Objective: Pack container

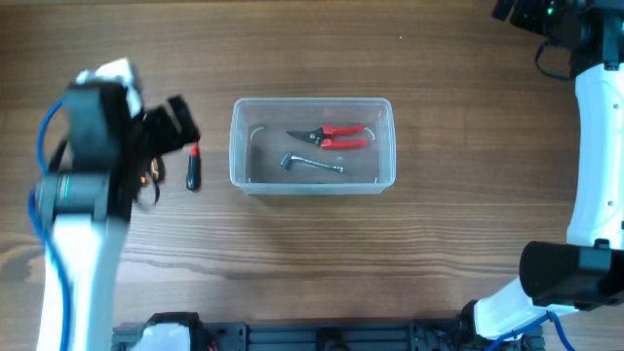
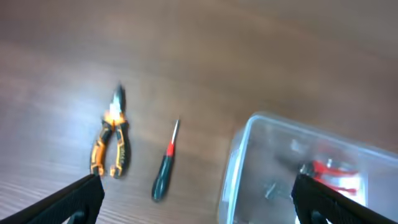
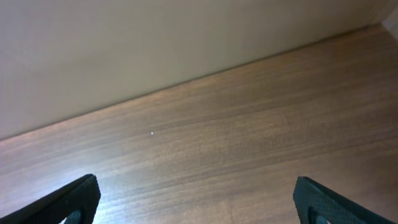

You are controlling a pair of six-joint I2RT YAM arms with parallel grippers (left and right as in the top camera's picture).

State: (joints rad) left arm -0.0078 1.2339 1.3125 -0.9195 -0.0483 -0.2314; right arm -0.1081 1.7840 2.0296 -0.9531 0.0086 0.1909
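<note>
The screwdriver is still outside the container (image 1: 237, 146). My left gripper needs to go down next onto the screwdriver's black handle (image 1: 193, 174), which lies below it on the tabletop.
The clear container (image 1: 237, 146) stands mid-table. It holds red-handled cutters (image 1: 337, 136) and a small metal wrench (image 1: 312, 164). Left of it lies a black-and-red screwdriver (image 1: 193, 171). My left gripper (image 1: 172, 125) hovers above that spot, open and empty. In the left wrist view, orange-black pliers (image 2: 112, 146) and the screwdriver (image 2: 165, 167) lie beside the container (image 2: 238, 149), all ahead of the wide-open left gripper (image 2: 199, 194). My right gripper (image 1: 526, 12) is at the far right corner, open over bare wood (image 3: 196, 193).
In the overhead view the left arm (image 1: 83, 185) covers most of the orange pliers. The right arm's white links (image 1: 595, 146) run along the right edge. A pale wall (image 3: 155, 43) meets the table's far edge in the right wrist view.
</note>
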